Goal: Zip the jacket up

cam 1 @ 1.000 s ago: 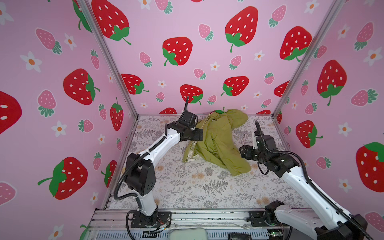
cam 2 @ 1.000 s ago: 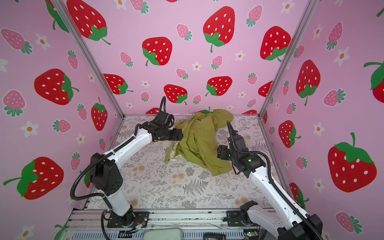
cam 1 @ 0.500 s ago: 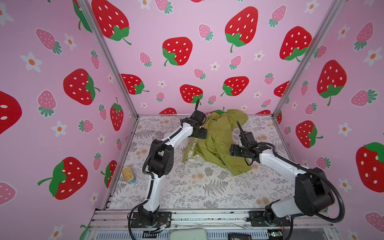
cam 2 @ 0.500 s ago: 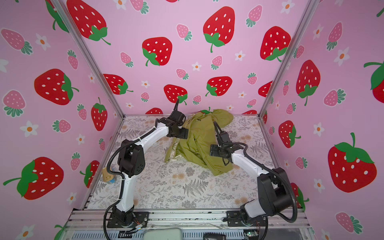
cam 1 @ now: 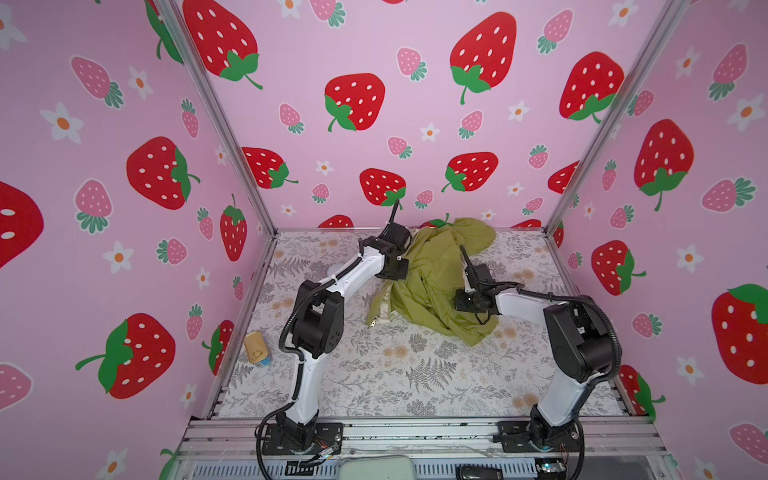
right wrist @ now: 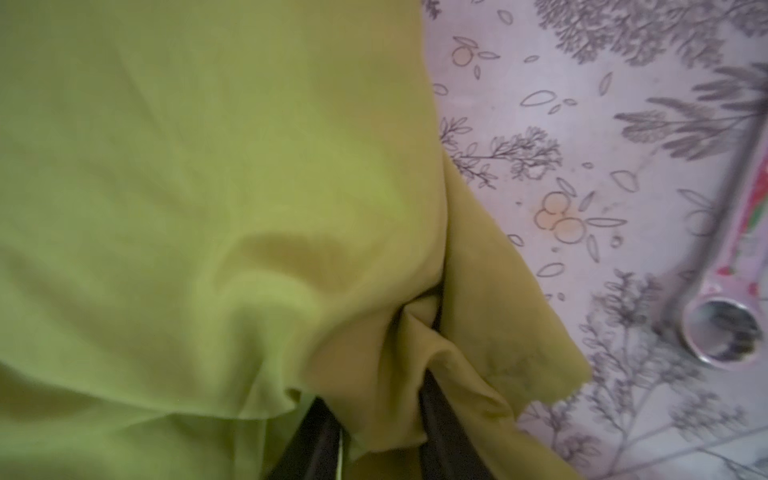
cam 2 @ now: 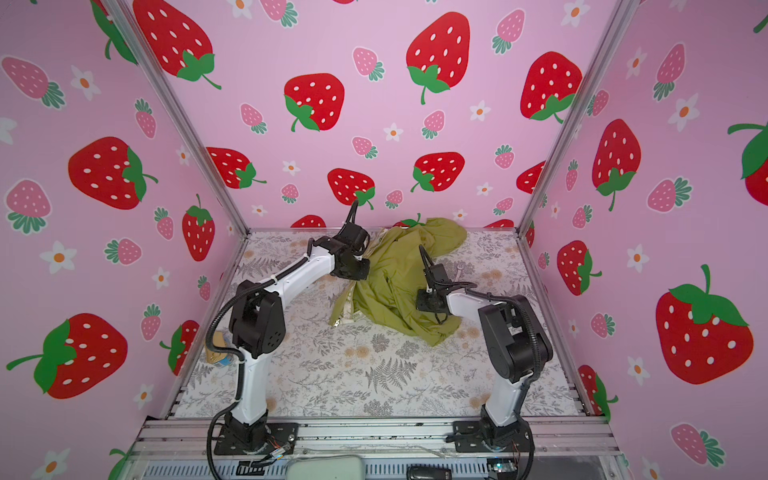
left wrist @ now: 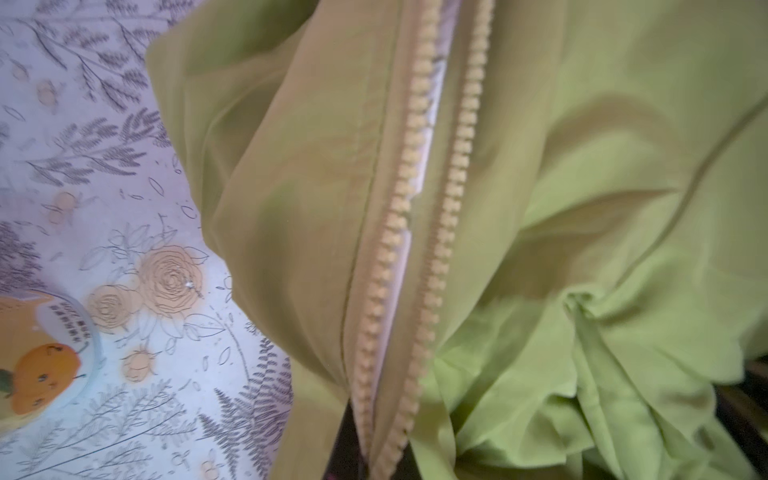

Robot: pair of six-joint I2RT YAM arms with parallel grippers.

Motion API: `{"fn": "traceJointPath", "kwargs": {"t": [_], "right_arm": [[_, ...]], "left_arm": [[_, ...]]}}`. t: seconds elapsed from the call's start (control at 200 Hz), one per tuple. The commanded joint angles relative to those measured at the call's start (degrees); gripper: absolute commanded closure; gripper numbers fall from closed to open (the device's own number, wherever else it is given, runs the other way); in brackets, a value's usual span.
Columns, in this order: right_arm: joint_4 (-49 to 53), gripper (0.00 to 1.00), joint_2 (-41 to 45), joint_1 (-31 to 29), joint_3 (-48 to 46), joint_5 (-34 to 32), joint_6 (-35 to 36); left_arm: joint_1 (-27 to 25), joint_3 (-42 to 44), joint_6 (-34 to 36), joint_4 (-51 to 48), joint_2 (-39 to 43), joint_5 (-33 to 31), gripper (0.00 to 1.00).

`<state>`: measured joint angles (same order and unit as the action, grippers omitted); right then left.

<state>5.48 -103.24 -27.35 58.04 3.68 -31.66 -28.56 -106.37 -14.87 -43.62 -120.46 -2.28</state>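
Next, my left gripper lifts the pinched zipper edge (left wrist: 389, 424) up over the crumpled jacket. It then lets go there, because the cloth beside the teeth (left wrist: 415, 208) lies bunched.
The olive-green jacket (cam 1: 432, 286) (cam 2: 395, 286) lies crumpled at the back middle of the table. My left gripper (cam 1: 405, 266) (cam 2: 365, 266) is at its left edge. In the left wrist view the jacket (left wrist: 582, 208) shows two separate rows of cream zipper teeth (left wrist: 415, 208), and both run down into my left gripper (left wrist: 374, 461), which is shut on that zipper edge. My right gripper (cam 1: 455, 301) (cam 2: 417, 301) sits on the jacket's right side. In the right wrist view a fold of jacket (right wrist: 208, 166) is pinched in my right gripper (right wrist: 382, 415) between its dark fingers (right wrist: 440, 424).
A small tub (cam 1: 257, 349) (left wrist: 37, 353) with an orange picture stands by the left wall. A metal wrench (right wrist: 723, 328) lies on the floral cloth to the right of the jacket. Pink strawberry walls close in the table on three sides.
Both arms have reached further onto the jacket. Both grippers stood open before and have now closed on its fabric. The jacket itself has hardly shifted.
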Motion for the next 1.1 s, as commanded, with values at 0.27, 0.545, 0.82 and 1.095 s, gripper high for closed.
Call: {"fn": "traceJointPath", "kwargs": {"t": [0.27, 0.545, 0.82, 1.095], "right_arm": [[-5.72, 0.97, -5.64, -0.41, 8.05, 13.14, -5.67], [-6.0, 1.0, -0.98, -1.38, 7.37, 17.32, -7.69], [-1.1, 1.0, 8.99, 0.55, -1.15, 11.21, -4.57], [2.62, 0.92, 11.3, 4.53, -6.43, 3.78, -3.2]], "left_arm": [[-2.85, 6.07, -0.53, -4.57, 17.98, 4.87, 1.0], [-7.43, -3.64, -1.25, -14.29, 19.81, 4.87, 1.0], [-9.06, 0.0, -3.19, -14.29, 21.13, 1.28, 0.9], [-9.06, 8.22, -5.41, -10.48, 22.59, -0.16, 0.41]]}}
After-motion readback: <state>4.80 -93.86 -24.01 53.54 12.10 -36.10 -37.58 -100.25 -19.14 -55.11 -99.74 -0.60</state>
